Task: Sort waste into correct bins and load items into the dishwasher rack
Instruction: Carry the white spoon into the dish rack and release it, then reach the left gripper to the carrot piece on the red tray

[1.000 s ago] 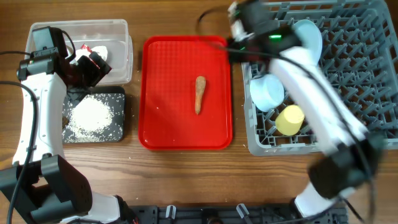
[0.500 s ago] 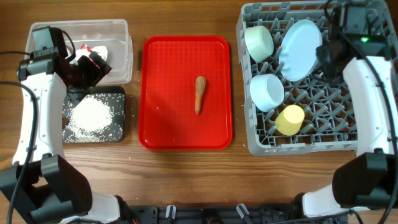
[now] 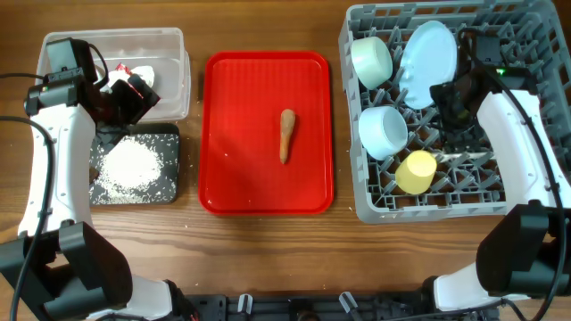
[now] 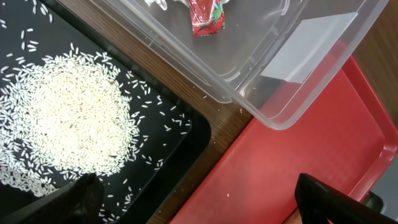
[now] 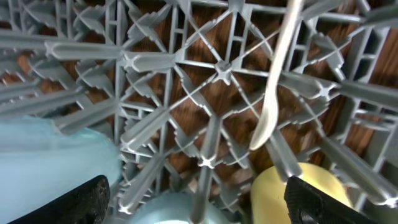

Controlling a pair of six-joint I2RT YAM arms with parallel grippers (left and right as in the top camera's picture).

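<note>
I will next swing my left gripper to the right in the overhead view, turn it and come down over the carrot's middle, because the carrot is still on the tray.
A thin orange carrot lies on the red tray. The grey dishwasher rack holds a pale blue plate, two pale blue bowls, a yellow cup and a white spoon. My right gripper hangs open over the rack, empty. In the right wrist view the spoon lies loose on the lattice above the cup. My left gripper stands open and empty between the clear bin, with the wrapper, and the black bin of rice.
The tray's corner reaches under my left gripper's right finger. A strip of bare wood separates the black bin from the tray. A few loose rice grains lie on the tray and the wood.
My right arm swung across the rack and came down among the pegs. Its gripper has opened, and the white spoon now lies on the rack. The left arm has not moved.
</note>
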